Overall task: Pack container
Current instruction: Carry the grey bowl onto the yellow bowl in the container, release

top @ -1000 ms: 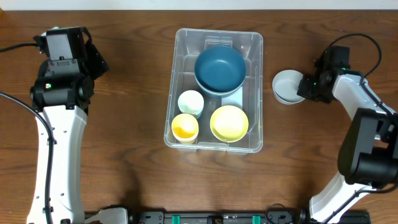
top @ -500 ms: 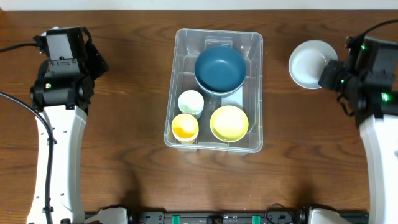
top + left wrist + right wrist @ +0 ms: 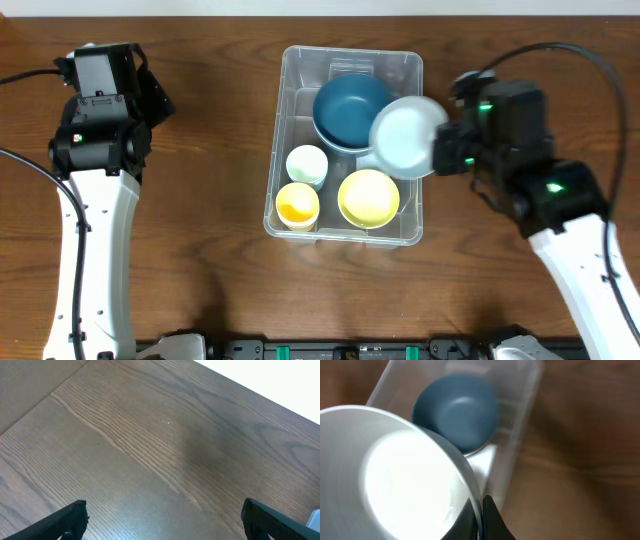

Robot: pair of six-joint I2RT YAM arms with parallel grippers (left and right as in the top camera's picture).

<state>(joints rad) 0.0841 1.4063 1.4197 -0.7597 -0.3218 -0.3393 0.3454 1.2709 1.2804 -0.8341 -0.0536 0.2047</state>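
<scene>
The right gripper brings the white bowl back inside and down onto the yellow bowl [image 3: 368,199] next, since the white bowl juts past the container's side.
The clear plastic container [image 3: 410,215] stands mid-table and holds a blue bowl [image 3: 350,108], a pale green cup [image 3: 306,164], a yellow cup [image 3: 297,205] and a yellow bowl [image 3: 368,197]. My right gripper [image 3: 440,148] is shut on the rim of a white bowl [image 3: 406,137] and holds it above the container's right side. In the right wrist view the white bowl [image 3: 390,475] fills the left, pinched by my right gripper [image 3: 481,510], with the blue bowl [image 3: 457,410] and the container [image 3: 512,467] below. My left gripper [image 3: 162,522] is open and empty over bare table at the far left.
The wooden table [image 3: 210,270] spreads all round the container. The left arm [image 3: 95,150] stands at the left side and the right arm [image 3: 560,220] reaches in from the right.
My right gripper has lifted the white bowl off the table at the right and carried it left, to above the container's right edge. The left arm has not moved.
</scene>
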